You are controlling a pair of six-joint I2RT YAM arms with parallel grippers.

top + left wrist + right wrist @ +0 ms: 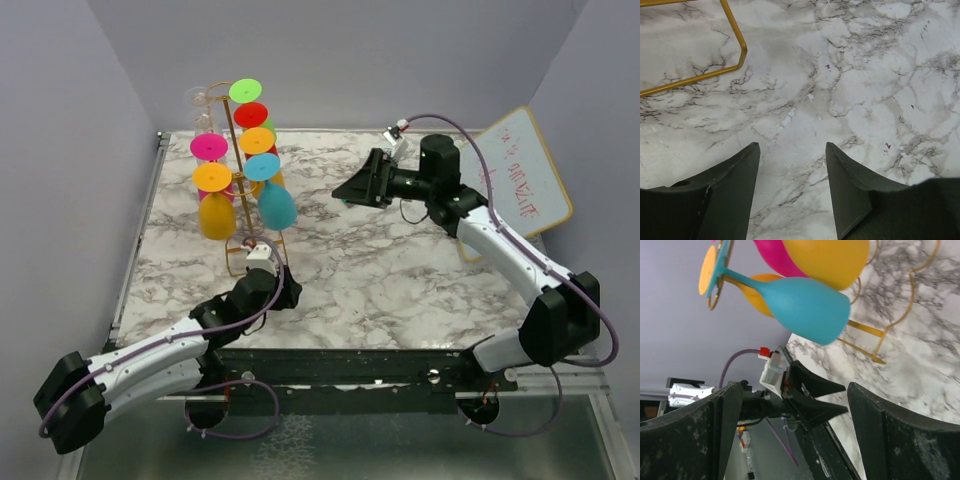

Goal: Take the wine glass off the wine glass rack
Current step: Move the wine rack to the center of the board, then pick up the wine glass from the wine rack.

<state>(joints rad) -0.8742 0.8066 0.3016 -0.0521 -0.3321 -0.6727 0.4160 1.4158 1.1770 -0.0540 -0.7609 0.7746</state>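
The robot's right gripper will next move up and toward the rack (227, 128), onto the teal glass's foot (262, 167), because the foot is above it and to its left in the top view.
The gold wine glass rack (227, 128) stands at the table's back left. Several coloured wine glasses hang on it bowl-down, among them a teal wine glass (276, 205) on its right side and a yellow one (216, 216) on its left. My right gripper (340, 192) is open, held level to the right of the rack and apart from it. In the right wrist view the teal glass (800, 305) hangs beyond the open right gripper (795, 385). My left gripper (268, 296) points down at the marble just in front of the rack's base (742, 50). It is open and empty (792, 145).
A small whiteboard (520, 180) leans at the table's right edge behind the right arm. Grey walls close in the left, back and right sides. The rack's open wire base (860, 329) spreads over the marble beneath the glasses. The left gripper's fingers (832, 410) show in the right wrist view.
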